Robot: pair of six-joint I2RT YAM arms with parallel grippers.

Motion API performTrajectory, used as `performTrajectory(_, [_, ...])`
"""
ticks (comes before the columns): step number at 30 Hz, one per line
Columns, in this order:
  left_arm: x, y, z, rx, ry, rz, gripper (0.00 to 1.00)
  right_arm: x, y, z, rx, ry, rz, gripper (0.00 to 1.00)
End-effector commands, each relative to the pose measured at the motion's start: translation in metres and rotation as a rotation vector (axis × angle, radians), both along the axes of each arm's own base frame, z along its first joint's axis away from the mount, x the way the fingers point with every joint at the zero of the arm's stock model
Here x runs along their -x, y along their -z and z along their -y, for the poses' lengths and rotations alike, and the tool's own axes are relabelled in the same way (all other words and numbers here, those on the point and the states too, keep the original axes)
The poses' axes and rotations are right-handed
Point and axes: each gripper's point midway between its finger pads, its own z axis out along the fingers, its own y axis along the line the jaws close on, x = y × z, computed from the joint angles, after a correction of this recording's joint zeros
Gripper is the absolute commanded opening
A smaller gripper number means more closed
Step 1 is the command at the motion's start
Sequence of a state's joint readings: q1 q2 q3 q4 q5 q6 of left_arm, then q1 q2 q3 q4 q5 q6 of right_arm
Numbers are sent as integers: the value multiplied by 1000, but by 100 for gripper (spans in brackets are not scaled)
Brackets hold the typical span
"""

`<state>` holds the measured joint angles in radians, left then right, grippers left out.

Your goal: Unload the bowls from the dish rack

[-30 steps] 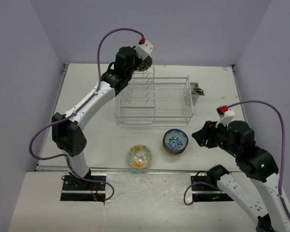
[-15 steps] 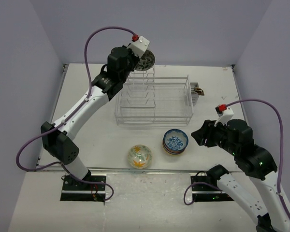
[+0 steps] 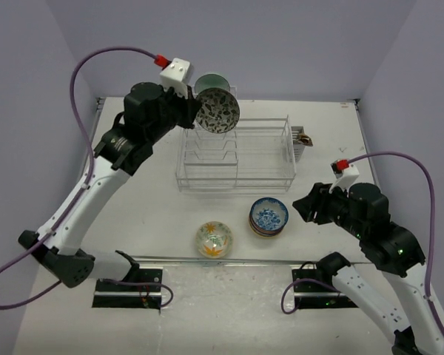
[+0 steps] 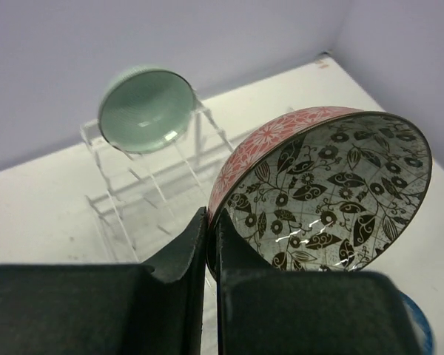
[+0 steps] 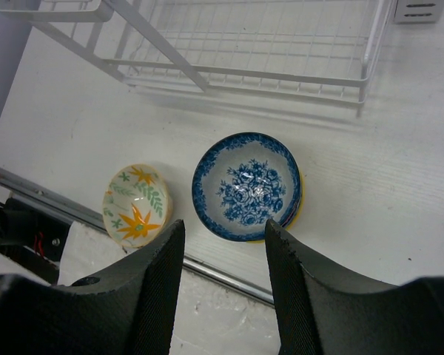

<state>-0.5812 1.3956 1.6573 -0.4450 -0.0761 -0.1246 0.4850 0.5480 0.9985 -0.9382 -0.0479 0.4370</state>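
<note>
I need to swing my left gripper back and down from above the rack (image 3: 237, 159) next, to let go of the red-pink bowl inside the pale yellow floral bowl (image 3: 213, 239), which is open and empty.
My left gripper (image 3: 194, 111) is shut on the rim of a bowl (image 3: 217, 110) with a red-pink outside and a black leaf pattern inside (image 4: 333, 196), held on edge high above the dish rack (image 3: 237, 159). A plain pale green bowl (image 3: 212, 80) stands upright in the rack's far slots (image 4: 145, 110). A blue-white floral bowl (image 3: 269, 215) sits on top of a stack in front of the rack (image 5: 246, 186). A pale yellow floral bowl (image 3: 213, 239) lies to its left (image 5: 135, 205). My right gripper (image 3: 302, 207) is open and empty beside the stack.
A small grey object (image 3: 303, 140) sits at the rack's right end. The rack's front rail (image 5: 244, 74) lies just beyond the bowls. A metal strip (image 3: 207, 259) marks the table's near edge. Purple walls enclose the table on three sides.
My left arm has lifted the leaf-patterned bowl up out of the rack and swung left, uncovering the green bowl behind. The right arm has not moved.
</note>
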Motion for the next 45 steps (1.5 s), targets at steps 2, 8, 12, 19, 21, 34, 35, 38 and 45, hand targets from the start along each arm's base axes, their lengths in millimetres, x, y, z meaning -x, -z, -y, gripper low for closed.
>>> performTrajectory(2, [81,-7,10,163,218,-91,0,-2,-22,-4,-37,-17,75,49])
performTrajectory(8, [155,39,-1,77,298,-203,0,-2,-20,1,-8,-3,66,49])
performTrajectory(12, [181,89,-5,-7,326,-341,0,-1,-16,1,-9,-9,59,49])
performTrajectory(19, [197,179,-16,-171,326,-547,0,1,-12,0,-5,-19,40,49])
performTrajectory(21, [197,195,-18,-197,319,-577,0,2,-10,-1,-3,-22,33,49])
performTrajectory(34, [205,264,-10,-333,386,-764,0,6,-4,-8,-9,-67,3,50])
performTrajectory(35, [206,268,-10,-348,391,-777,0,5,-3,-9,-11,-70,2,50])
performTrajectory(38, [207,281,-10,-383,405,-814,0,3,-2,-11,-12,-72,0,50])
performTrajectory(45, [208,304,-6,-415,432,-860,0,4,1,-12,-19,-79,-3,52])
